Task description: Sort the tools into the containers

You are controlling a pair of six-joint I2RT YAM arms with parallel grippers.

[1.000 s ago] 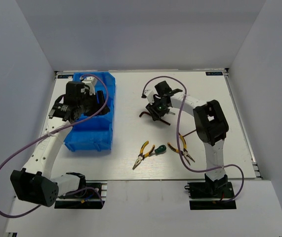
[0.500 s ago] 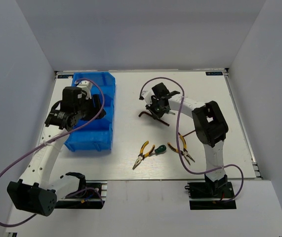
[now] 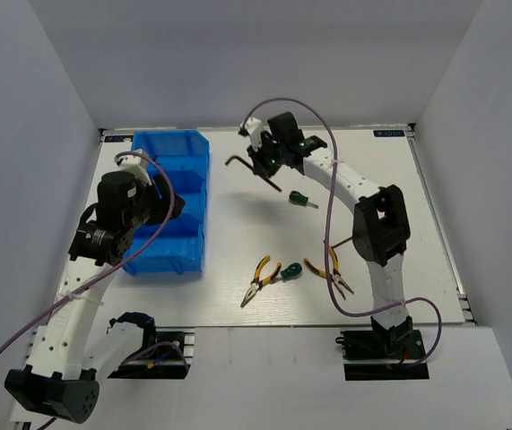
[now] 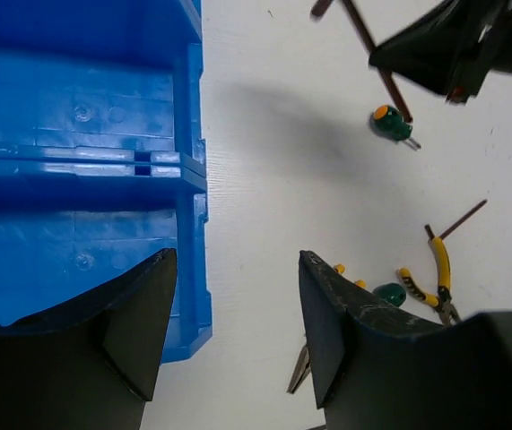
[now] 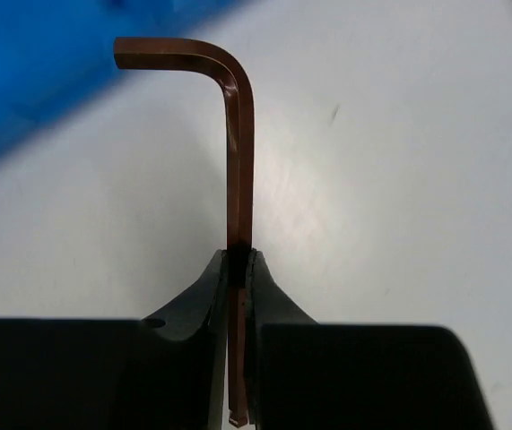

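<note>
My right gripper moves across to the farthest blue bin (image 3: 170, 148) next, tilting its fingers up over the bin's open top. The hex key still hangs above bare table.
My right gripper (image 3: 257, 164) is shut on a dark L-shaped hex key (image 3: 236, 161) and holds it in the air between the table's middle and the blue bins (image 3: 173, 154). In the right wrist view the key (image 5: 238, 134) stands up from the closed jaws (image 5: 238, 262), its bend at the top. My left gripper (image 4: 233, 322) is open and empty, above the near right edge of the bins (image 4: 76, 134). On the table lie a green screwdriver (image 3: 301, 199), two yellow-and-black pliers (image 3: 260, 279) (image 3: 329, 274) and a second green screwdriver (image 3: 290, 270).
A thin brown rod (image 4: 457, 219) lies by the right pliers (image 4: 439, 269); it may be the second hex key. The row of bins stands at the far left. Purple cables loop off both arms. White walls close the table's sides.
My right gripper has lifted the hex key off the table and carried it up and left toward the bins, uncovering a green screwdriver. My left arm has drawn back toward the near side.
</note>
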